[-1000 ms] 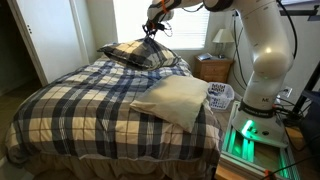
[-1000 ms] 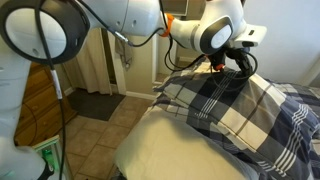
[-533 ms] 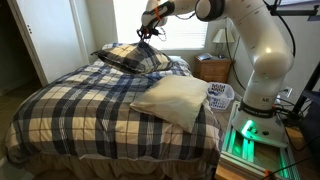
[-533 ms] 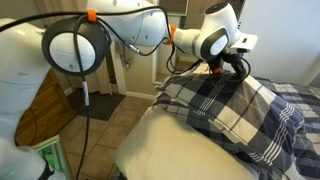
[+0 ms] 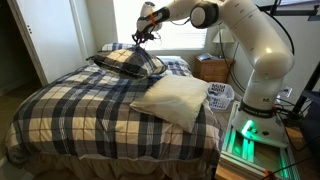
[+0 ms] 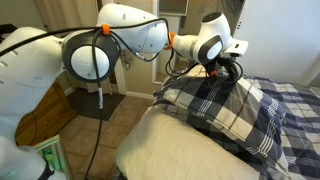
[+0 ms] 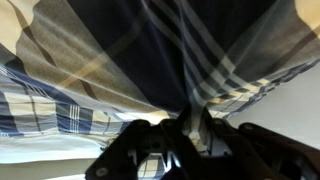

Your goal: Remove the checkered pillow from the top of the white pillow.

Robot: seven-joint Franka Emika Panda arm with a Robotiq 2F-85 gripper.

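Observation:
I should open my gripper where it is and let go of the fold of plaid fabric between its fingers, as the pillow below drapes onto the bed beyond the white one.
The checkered pillow hangs pinched at its top edge in my gripper, over the head of the bed. It also shows in an exterior view and fills the wrist view, where its fabric is bunched between my fingers. The white pillow lies flat near the bed's near right edge, apart from the checkered pillow; its cream surface shows at the bottom of an exterior view.
A large plaid bedspread covers the bed. A nightstand with a lamp stands beside the bed. A white laundry basket sits by the robot base. A door is at left.
My gripper has carried the checkered pillow lower and further across the bed. The white pillow has not moved.

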